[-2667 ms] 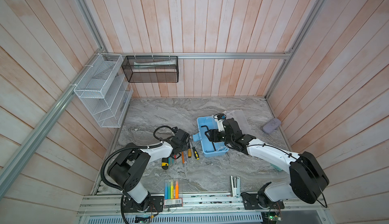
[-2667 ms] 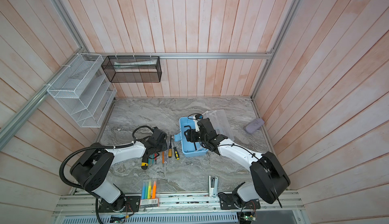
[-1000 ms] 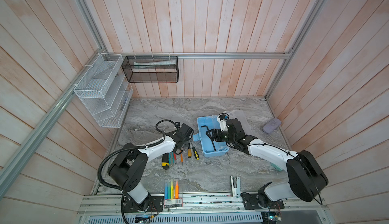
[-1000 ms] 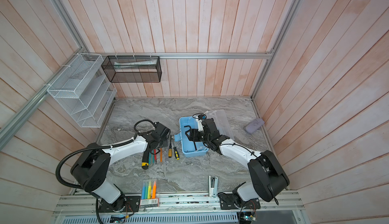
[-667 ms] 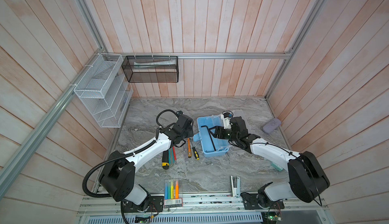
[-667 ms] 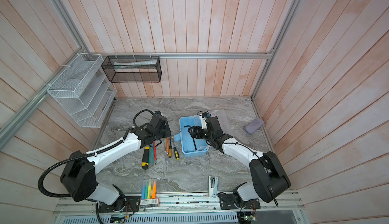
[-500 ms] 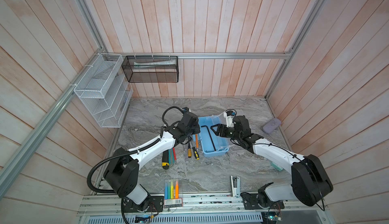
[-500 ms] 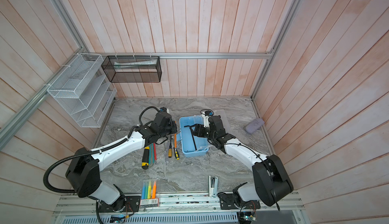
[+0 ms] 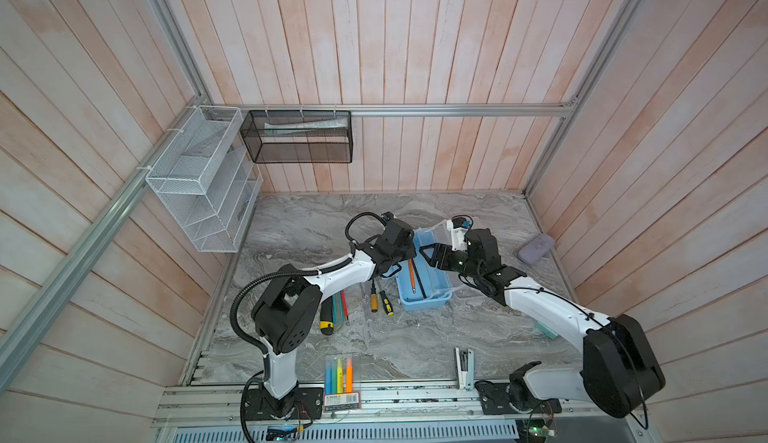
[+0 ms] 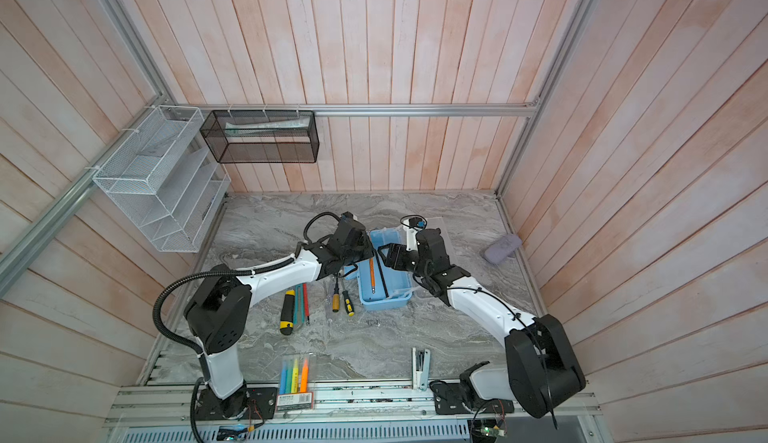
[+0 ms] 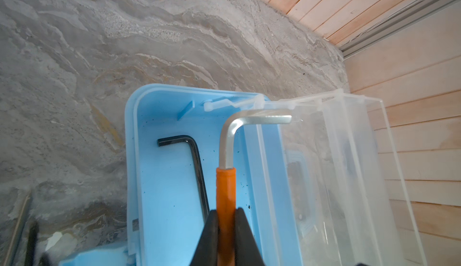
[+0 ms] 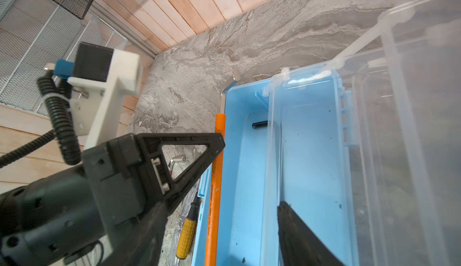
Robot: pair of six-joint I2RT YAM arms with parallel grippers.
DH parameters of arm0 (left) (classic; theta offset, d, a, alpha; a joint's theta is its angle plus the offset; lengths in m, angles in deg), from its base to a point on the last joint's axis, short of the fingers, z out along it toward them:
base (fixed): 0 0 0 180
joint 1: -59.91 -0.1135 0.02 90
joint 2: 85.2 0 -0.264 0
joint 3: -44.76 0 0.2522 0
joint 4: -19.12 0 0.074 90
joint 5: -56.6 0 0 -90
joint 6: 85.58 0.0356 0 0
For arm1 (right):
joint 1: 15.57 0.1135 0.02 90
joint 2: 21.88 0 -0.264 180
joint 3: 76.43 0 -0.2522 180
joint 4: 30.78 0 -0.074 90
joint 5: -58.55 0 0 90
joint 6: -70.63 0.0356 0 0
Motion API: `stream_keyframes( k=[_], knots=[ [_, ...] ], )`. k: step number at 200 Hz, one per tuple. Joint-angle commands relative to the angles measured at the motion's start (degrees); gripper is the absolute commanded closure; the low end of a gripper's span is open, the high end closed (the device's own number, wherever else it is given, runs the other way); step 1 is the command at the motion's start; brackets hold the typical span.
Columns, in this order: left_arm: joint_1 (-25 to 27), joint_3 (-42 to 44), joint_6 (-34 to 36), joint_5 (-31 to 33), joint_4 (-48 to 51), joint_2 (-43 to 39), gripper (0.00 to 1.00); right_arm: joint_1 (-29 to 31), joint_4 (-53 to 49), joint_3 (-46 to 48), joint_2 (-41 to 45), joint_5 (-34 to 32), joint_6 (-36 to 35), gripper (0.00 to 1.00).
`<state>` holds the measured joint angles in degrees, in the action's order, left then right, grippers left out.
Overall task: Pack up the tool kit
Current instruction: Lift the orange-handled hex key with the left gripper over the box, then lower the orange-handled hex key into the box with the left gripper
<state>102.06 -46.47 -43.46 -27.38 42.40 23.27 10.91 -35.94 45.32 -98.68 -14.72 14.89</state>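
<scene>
Next, my left gripper moves down into the box, on the black hex key's screwdriver side [image 9: 406, 289] [image 11: 167, 193], and releases the orange-sleeved hex key there. That part of the box's bottom lies empty.
The tool kit's light blue box [image 9: 420, 306] [image 10: 383, 303] lies mid-table with its clear lid [image 11: 336, 165] [image 12: 411, 127] swung open toward the right. My left gripper [image 9: 405, 256] [image 11: 225, 212] is shut on an orange-sleeved hex key [image 11: 225, 189] [image 9: 410, 272] [image 12: 217, 177], held over the box's left side. A black hex key [image 11: 197, 157] [image 9: 419, 283] lies inside. My right gripper [image 9: 430, 251] [image 10: 386, 254] stands open at the box's far right rim; one finger [image 12: 299, 227] shows through the lid. Screwdrivers [image 9: 375, 299] and a yellow-black utility knife [image 9: 326, 320] lie left of the box.
A clear pack of highlighters [image 9: 340, 372] and a white stapler [image 9: 463, 368] sit near the front edge. A lilac case [image 9: 536, 247] lies at the right wall. A white mesh rack [image 9: 199, 179] and a black mesh basket [image 9: 299, 137] hang on the walls.
My left gripper rose from the row of tools with the orange hex key and swung right, over the box. My right gripper drew back toward the box's far right rim.
</scene>
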Motion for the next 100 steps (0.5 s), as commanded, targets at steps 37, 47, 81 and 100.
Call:
stream_keyframes(
  k=[37, 47, 81, 100],
  knots=[
    [0.39, -0.71, -1.79, 1.14, 0.79, 3.23, 1.00, -0.40, 1.05, 1.77, 0.77, -0.30, -0.69, 0.29],
    [0.39, -1.52, -1.62, 1.27, 1.70, 4.18, 1.00, -0.35, 0.98, 1.61, 0.51, -0.23, -0.69, 0.29],
    [0.38, -2.38, -1.70, 1.37, 2.44, 5.83, 0.97, -0.37, 0.78, 1.51, 0.55, -0.33, -0.69, 0.29],
    [0.31, -2.59, -1.54, 1.05, 2.10, 6.06, 0.93, -0.38, 0.75, 1.60, 0.77, -0.47, -0.77, 0.30]
  ],
)
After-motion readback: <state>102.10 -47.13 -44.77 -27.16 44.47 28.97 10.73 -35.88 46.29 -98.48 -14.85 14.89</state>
